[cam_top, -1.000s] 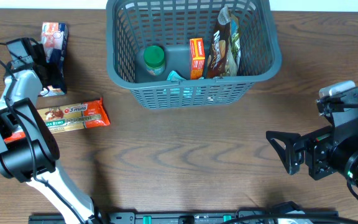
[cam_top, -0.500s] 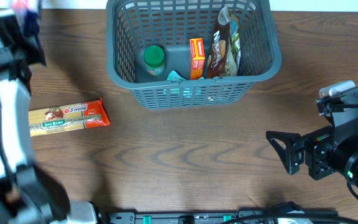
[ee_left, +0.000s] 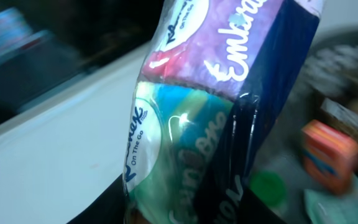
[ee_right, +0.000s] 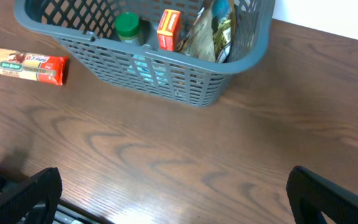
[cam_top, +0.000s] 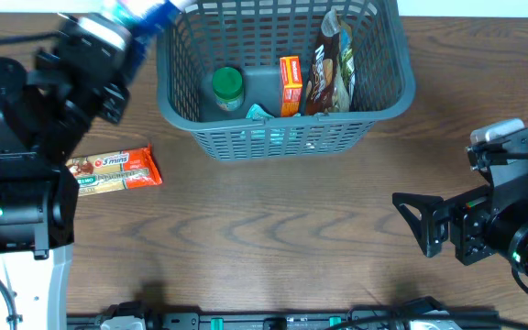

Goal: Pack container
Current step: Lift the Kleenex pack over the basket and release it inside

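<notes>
My left gripper needs to swing over the jar, turn the tissue pack [cam_top: 147,22] along the basket's near side [cam_top: 282,139], where there is open room, then lower it and let it go.
The dark grey-blue basket [cam_top: 385,101] stands at the back middle of the table and also shows in the right wrist view [ee_right: 241,59]. Inside it are a green-lidded jar [cam_top: 227,87], an orange box [cam_top: 290,84] and a brown snack bag [cam_top: 330,69]. My left gripper [cam_top: 131,23] is raised at the basket's left rim, shut on a tissue pack [ee_left: 222,106] with purple, green and dark blue wrapping [cam_top: 140,11]. My right gripper [ee_right: 173,186] is open and empty, high over the table at the front right.
A red and yellow pasta packet [cam_top: 113,171] lies on the wood table left of the basket, also in the right wrist view [ee_right: 23,62]. The right arm [cam_top: 502,225] sits at the front right. A black rail runs along the front edge.
My left gripper has lifted the tissue pack from the table's back left and carried it up and right to the basket's left rim. The right arm has not moved.
</notes>
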Tool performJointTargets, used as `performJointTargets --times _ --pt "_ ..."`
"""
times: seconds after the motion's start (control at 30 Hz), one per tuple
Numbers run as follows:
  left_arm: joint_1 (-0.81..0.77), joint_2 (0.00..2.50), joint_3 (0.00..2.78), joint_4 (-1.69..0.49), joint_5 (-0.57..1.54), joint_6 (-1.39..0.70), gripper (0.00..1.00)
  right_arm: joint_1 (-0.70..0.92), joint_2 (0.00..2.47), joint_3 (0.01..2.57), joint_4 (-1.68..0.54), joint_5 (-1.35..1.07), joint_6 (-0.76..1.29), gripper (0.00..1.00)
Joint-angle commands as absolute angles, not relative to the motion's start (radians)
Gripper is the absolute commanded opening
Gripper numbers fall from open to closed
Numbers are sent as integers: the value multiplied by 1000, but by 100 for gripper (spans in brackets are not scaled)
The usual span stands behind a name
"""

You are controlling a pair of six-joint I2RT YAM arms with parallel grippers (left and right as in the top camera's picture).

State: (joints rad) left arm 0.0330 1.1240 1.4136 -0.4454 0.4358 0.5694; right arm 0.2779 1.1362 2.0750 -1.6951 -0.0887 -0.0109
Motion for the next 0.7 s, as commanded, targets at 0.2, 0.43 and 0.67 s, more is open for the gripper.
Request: performJointTargets --times 0.2,0.43,0.67 --pt "-7 1210 1427 -545 719 920 6 276 1137 2079 -1697 -79 -4 99" --pt "-39 1296 1427 -522 808 998 6 276 1137 2079 -1697 -79 -4 99" --pt "-69 1347 1427 -472 808 998 6 276 1137 2080 -1697 -79 -4 99"
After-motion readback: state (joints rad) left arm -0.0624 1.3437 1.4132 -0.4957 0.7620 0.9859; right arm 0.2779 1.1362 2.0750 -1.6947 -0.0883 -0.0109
